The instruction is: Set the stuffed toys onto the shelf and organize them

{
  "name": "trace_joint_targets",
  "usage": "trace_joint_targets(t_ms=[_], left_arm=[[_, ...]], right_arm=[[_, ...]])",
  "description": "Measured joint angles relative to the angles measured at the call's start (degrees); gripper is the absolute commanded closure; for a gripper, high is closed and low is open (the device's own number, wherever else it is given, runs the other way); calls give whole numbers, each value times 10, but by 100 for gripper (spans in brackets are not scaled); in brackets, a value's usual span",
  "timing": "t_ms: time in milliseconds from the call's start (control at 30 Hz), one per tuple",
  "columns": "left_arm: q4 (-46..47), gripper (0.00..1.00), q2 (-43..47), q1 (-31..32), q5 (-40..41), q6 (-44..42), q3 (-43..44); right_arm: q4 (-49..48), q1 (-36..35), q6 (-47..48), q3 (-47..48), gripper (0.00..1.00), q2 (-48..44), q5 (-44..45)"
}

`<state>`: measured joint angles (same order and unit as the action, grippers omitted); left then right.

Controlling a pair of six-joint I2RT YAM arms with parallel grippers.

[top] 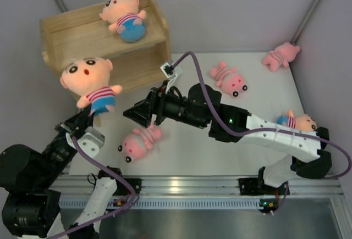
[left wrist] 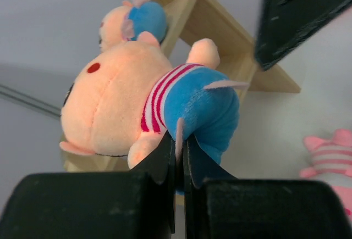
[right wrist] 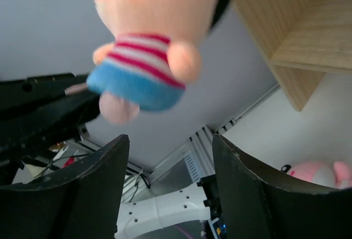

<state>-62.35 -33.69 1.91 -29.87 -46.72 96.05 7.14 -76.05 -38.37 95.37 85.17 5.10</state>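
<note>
The top level's bare part (top: 84, 38) is outward of my left gripper. I need to move my left gripper outward next and let go of the peach doll's small flap beside the second doll.
My left gripper (top: 88, 116) is shut on the blue pants of a peach doll (top: 89, 81) and holds it in the air in front of the wooden shelf (top: 66, 35). In the left wrist view the jaws (left wrist: 180, 143) pinch the doll (left wrist: 121, 99) at its lower edge. My right gripper (top: 136, 112) is open and empty just right of that doll, above a pink pig (top: 140, 142). In the right wrist view the held doll (right wrist: 146, 46) hangs above the open fingers (right wrist: 170, 140). A second doll (top: 125, 16) lies on the shelf's top tier.
Two more pigs lie on the white table, one mid-right (top: 228, 79) and one at the far right corner (top: 280, 56). A third doll (top: 298, 121) lies at the right, partly behind my right arm. The metal rail (top: 181, 187) runs along the near edge.
</note>
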Motion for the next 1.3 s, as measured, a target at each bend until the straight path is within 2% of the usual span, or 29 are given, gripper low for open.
trace_joint_targets(t_ms=[100,367,567,767,1000,1300], left_arm=[[45,100,-39,0,43,-3,31],[119,100,-235,0,86,-3,193],[128,100,-347,-2,105,9,252],[135,100,-408,-4,175,29,250],[165,100,-387,-4,243,29,212],[188,100,-403,-29,229,30,171]], right_arm=[[4,6,17,-43,37,-53,23],[10,78,49,-172,36,-264,89],[20,130,73,-212,35,-342,116],[41,151,97,-227,35,-359,121],[60,163,112,-239,35,-357,122],[85,195,113,-241,35,-354,125]])
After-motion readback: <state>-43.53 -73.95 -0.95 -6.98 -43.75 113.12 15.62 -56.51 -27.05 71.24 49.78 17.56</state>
